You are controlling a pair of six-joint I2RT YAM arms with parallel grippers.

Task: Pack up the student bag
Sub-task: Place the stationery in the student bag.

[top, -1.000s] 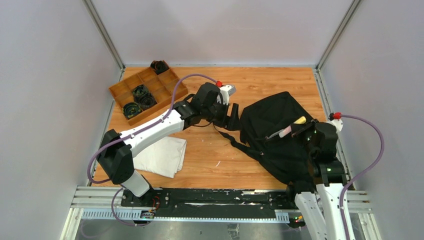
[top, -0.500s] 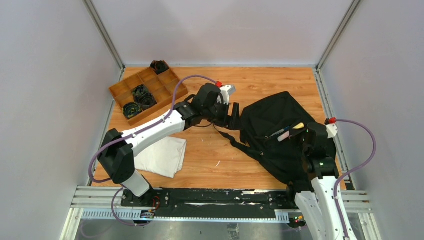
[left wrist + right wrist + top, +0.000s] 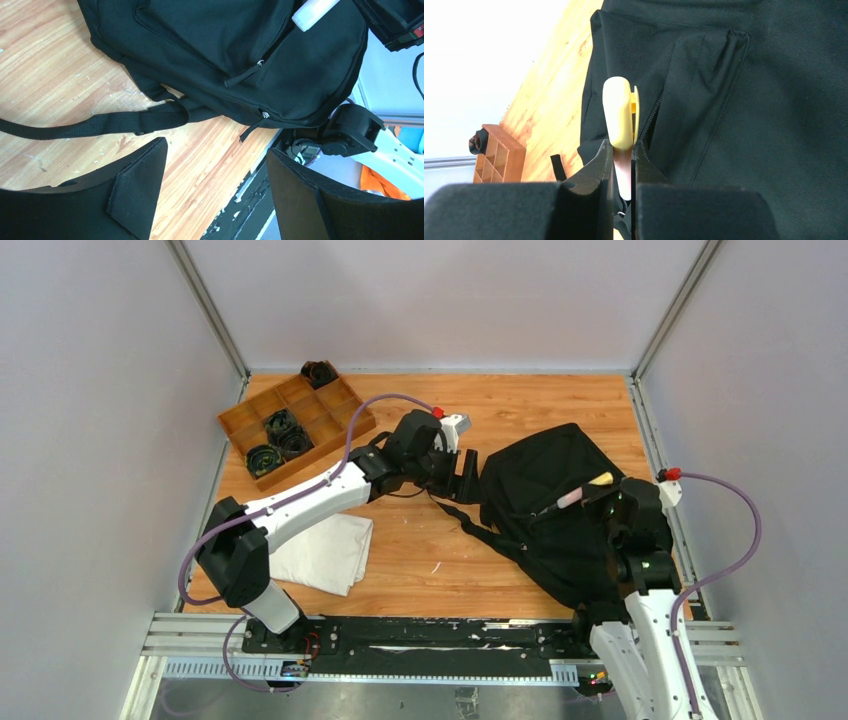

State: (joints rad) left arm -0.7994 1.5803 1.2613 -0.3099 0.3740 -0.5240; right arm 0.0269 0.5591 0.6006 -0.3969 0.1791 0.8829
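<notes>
My right gripper lowers the marker into the open zipper pocket (image 3: pixel 651 116) next and releases. The pocket gapes below it and to its left in the top view.
The student bag (image 3: pixel 545 515) is a black backpack lying flat at the right of the table, with one strap (image 3: pixel 100 122) trailing left. My right gripper (image 3: pixel 592 490) is shut on a marker (image 3: pixel 620 112) with a yellow cap and a pale pink body, held just above the bag by an open zipper pocket (image 3: pixel 651 116). The marker's white end (image 3: pixel 312 7) shows in the left wrist view over the bag (image 3: pixel 215 45). My left gripper (image 3: pixel 215 150) is open and empty, low over the wood beside the bag's left edge (image 3: pixel 465 475).
A brown wooden compartment tray (image 3: pixel 325 400) with dark coiled items stands at the back left; it also shows in the right wrist view (image 3: pixel 499 155). A folded white cloth (image 3: pixel 325 552) lies near the front left. Grey walls enclose the table on three sides.
My right gripper has shifted slightly over the bag with the marker still in it, first nearer, then back. The left arm has hardly moved.
</notes>
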